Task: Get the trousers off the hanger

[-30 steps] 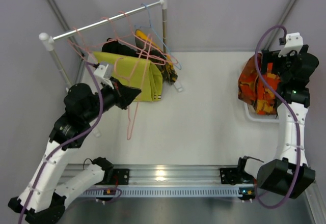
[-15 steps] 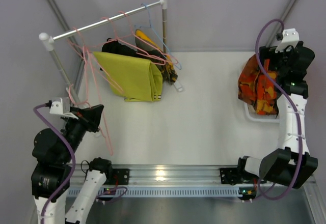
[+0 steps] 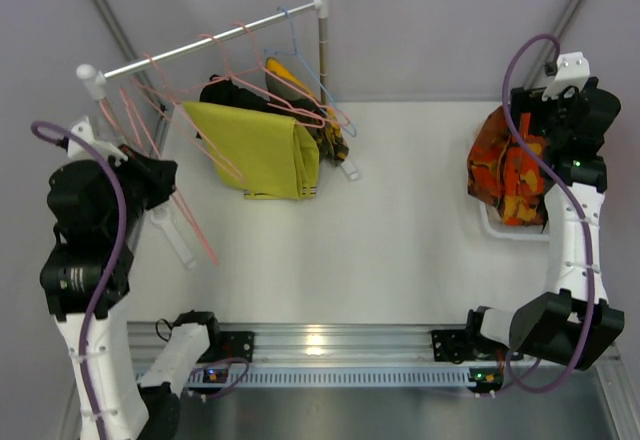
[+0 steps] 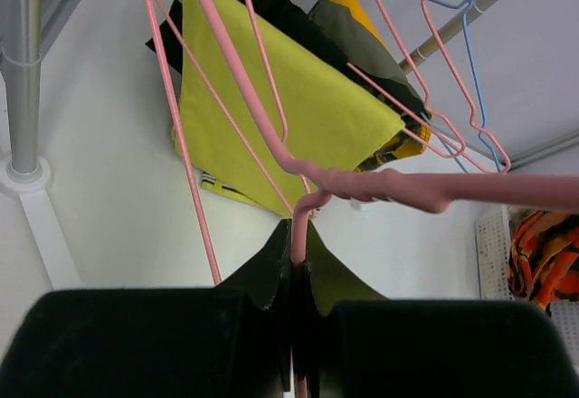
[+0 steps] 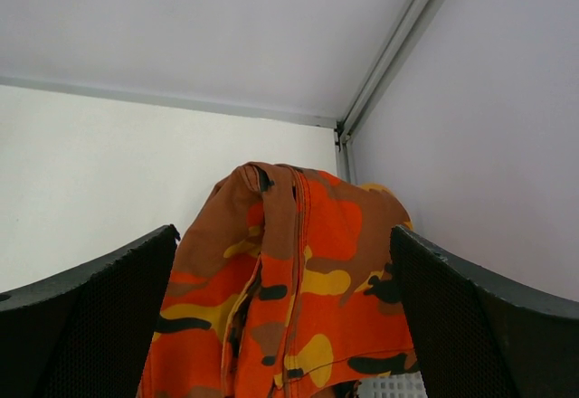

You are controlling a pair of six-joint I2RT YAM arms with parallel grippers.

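Note:
The pink hanger's wire is free of trousers, so my left gripper should next move outward onto the bar's near end (image 3: 121, 69) and release the hanger there.
My left gripper (image 3: 160, 174) (image 4: 298, 262) is shut on the wire of a bare pink hanger (image 3: 192, 228) (image 4: 398, 185), held off the rail beside the rack's left post (image 3: 92, 82). Plain yellow-green trousers (image 3: 262, 150) (image 4: 298, 99) are folded over another pink hanger on the rail (image 3: 200, 48), with dark garments behind them. The orange-red camouflage trousers (image 3: 505, 172) (image 5: 308, 289) lie heaped at the far right. My right gripper (image 3: 537, 148) (image 5: 282, 232) hovers over them, open, its fingers (image 5: 99, 312) apart on either side of the cloth.
A white perforated basket (image 3: 490, 228) (image 4: 488, 244) under the orange trousers sits against the right wall. Several pink hangers and a blue hanger (image 3: 300, 50) hang on the rail. The rack's foot (image 4: 23, 176) stands at the left.
My left arm has swung back and up to the left, carrying the bare pink hanger away from the yellow-green trousers. The right arm shifted slightly, then held still.

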